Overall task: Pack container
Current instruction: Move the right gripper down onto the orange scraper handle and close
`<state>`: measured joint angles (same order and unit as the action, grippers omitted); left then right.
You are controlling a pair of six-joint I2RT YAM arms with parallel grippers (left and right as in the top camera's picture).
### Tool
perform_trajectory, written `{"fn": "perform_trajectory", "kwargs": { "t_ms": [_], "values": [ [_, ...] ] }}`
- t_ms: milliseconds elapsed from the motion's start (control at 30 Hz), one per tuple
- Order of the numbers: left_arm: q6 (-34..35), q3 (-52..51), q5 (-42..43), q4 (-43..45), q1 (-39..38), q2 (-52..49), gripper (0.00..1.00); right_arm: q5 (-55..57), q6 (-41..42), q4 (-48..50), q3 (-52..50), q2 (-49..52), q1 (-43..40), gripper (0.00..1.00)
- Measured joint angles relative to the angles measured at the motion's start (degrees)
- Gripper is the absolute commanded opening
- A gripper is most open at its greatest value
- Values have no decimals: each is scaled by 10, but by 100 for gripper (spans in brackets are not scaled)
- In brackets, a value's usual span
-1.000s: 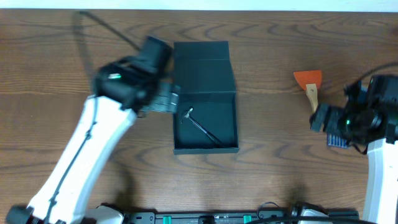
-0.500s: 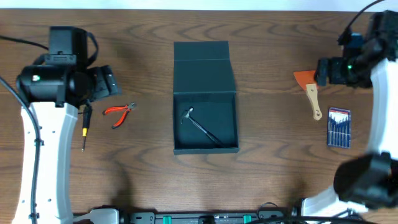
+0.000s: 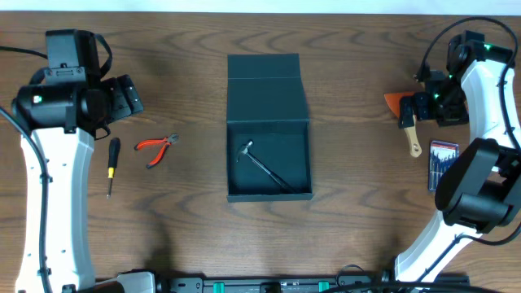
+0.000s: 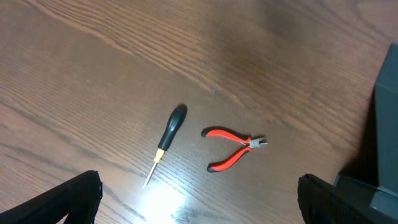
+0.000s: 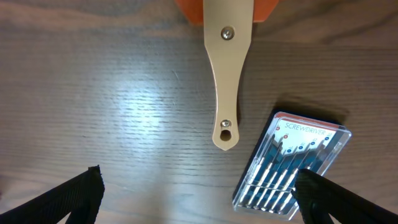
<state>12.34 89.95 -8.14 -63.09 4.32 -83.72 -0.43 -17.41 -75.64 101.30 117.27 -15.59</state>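
The right gripper moves down next, fingers open, around the narrowing middle of the beige handle (image 3: 412,135) and closes there, since the scraper lies below that gripper.
The container (image 3: 269,190) is a dark teal-black box, open at the table's centre, its lid flap (image 3: 265,88) folded back. A small metal-headed tool (image 3: 261,165) lies inside. My left gripper (image 3: 126,96) is open and empty, left of the box and above the red pliers (image 4: 233,147) and the black-handled screwdriver (image 4: 169,138). My right gripper (image 3: 411,110) is open and empty over the orange scraper (image 3: 399,101). Its wooden handle (image 5: 226,81) and a clear screwdriver set (image 5: 289,165) show below my right gripper (image 5: 198,180).
The pliers (image 3: 156,146) and screwdriver (image 3: 111,163) lie on the wood table left of the box. The screwdriver set (image 3: 442,165) lies near the right edge. The box wall (image 4: 387,124) shows at the right of the left wrist view.
My left arm has swung away from the box to the far left, uncovering pliers and screwdriver. My right arm has moved from the screwdriver set toward the back, over the scraper.
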Motion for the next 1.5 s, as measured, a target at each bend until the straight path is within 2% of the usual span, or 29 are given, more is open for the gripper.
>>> {"fn": "perform_trajectory", "kwargs": {
  "t_ms": [333,600,667,1300,1500],
  "values": [
    [-4,-4,0,14,0,-14,98,5,-29,5,0,59,-11,98],
    [-4,-4,0,19,0,-14,98,8,-33,28,0,115,-12,91],
    [-5,-4,0,19,0,-14,99,10,-34,33,0,122,-12,87],
    [-6,-4,0,19,0,-14,98,52,-25,71,0,141,-12,85],
    [-6,-4,0,19,0,-14,98,47,-23,71,0,142,-9,70]
  ]
}}
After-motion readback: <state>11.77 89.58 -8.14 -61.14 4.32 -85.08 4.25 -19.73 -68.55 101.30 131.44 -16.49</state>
